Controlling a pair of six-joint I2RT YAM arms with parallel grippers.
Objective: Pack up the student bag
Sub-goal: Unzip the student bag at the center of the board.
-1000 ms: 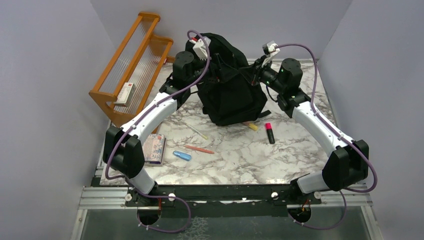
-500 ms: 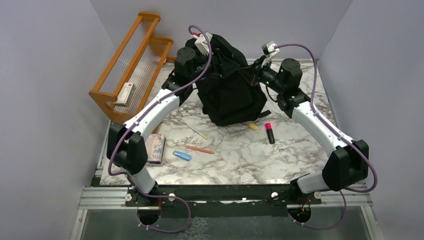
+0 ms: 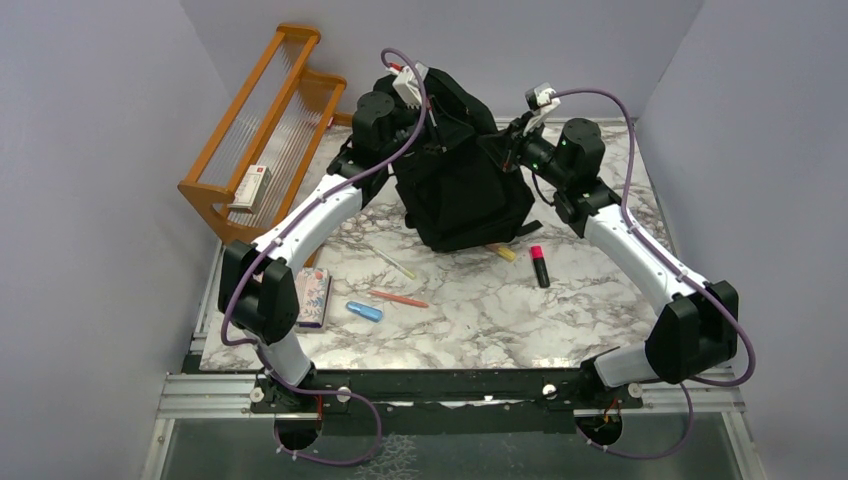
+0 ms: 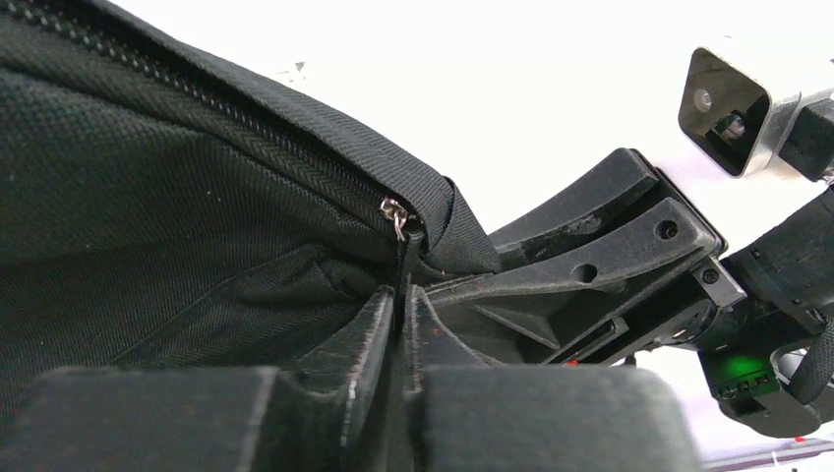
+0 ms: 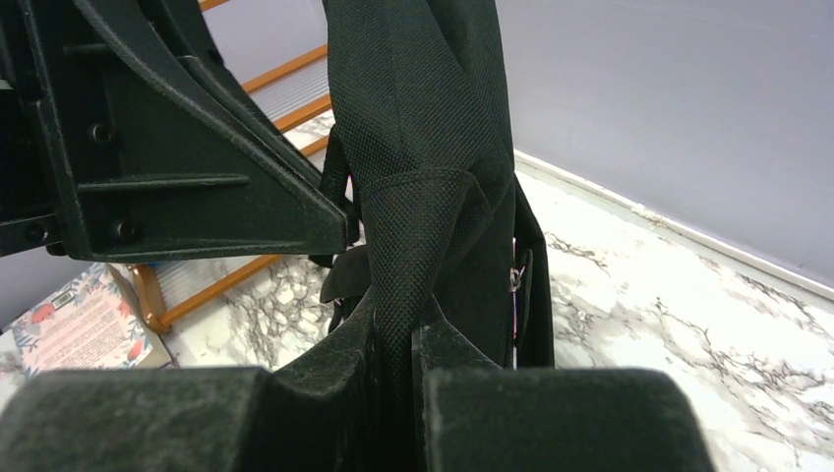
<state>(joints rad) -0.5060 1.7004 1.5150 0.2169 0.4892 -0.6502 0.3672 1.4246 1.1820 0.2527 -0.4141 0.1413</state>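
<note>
The robot's right gripper needs to pull back a little, away from the rack, and let go of the fold (image 3: 484,139) (image 5: 401,329), because the left gripper is closed on the zip's pull tab.
The student bag (image 3: 465,195) stands upright, black, at the back middle of the marble table. Both grippers meet at its top. In the left wrist view my left gripper (image 4: 403,295) is shut on the thin pull tab hanging from the zip slider (image 4: 395,210) at the end of the bag's zip. The right gripper's black fingers (image 4: 590,251) show just behind it. In the right wrist view my right gripper (image 5: 398,315) is shut on a fold of the bag's woven black fabric (image 5: 413,216), holding it up. From above, the left gripper (image 3: 428,118) and right gripper (image 3: 500,148) are partly hidden against the bag.
A wooden rack (image 3: 265,130) with a white box (image 3: 250,187) leans at the back left. On the table lie a floral notebook (image 3: 308,297), a blue tube (image 3: 364,311), an orange pen (image 3: 398,299), a clear pen (image 3: 392,262), a yellow item (image 3: 503,252) and a pink highlighter (image 3: 539,266).
My left gripper has moved up and back to the bag's top and closed on the zip pull. The right arm and the bag have stayed still.
</note>
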